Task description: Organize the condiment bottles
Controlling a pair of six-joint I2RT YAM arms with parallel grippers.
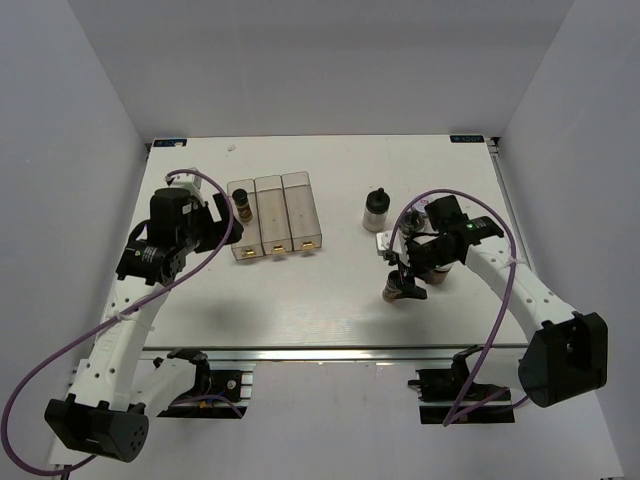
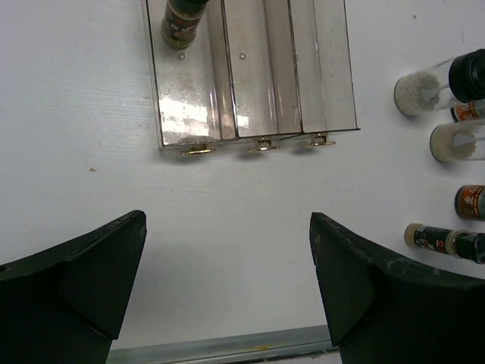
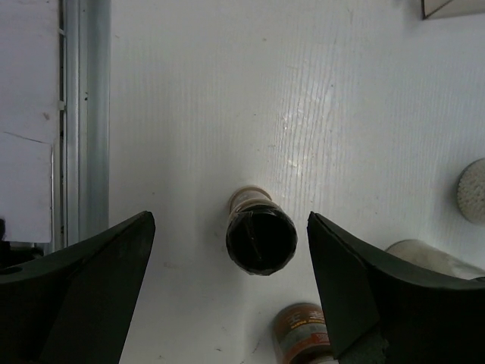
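Observation:
The black-capped bottle is below, between the open fingers of my right gripper, so I need to lower them around its black cap (image 3: 261, 241) next and close them there.
A brown bottle (image 1: 242, 207) stands in the left compartment of the clear rack (image 1: 297, 200); the left wrist view shows this bottle (image 2: 182, 19) too. My left gripper (image 1: 222, 228) is open and empty just left of the rack, its jaws (image 2: 227, 280) over bare table. My right gripper (image 1: 405, 268) is open over a black-capped bottle (image 1: 396, 290). In the right wrist view this bottle (image 3: 261, 240) stands between the fingers (image 3: 230, 227), untouched. A white-filled jar (image 1: 376, 210) stands apart. Other bottles (image 2: 438, 85) (image 2: 458, 141) (image 2: 470, 202) cluster at the right.
The rack's middle and right compartments (image 2: 261, 68) hold nothing. A brown-labelled bottle (image 3: 305, 331) and a clear jar (image 3: 424, 256) stand close by the right finger. The table's metal front rail (image 2: 227, 347) runs near the left gripper and shows in the right wrist view (image 3: 87, 114).

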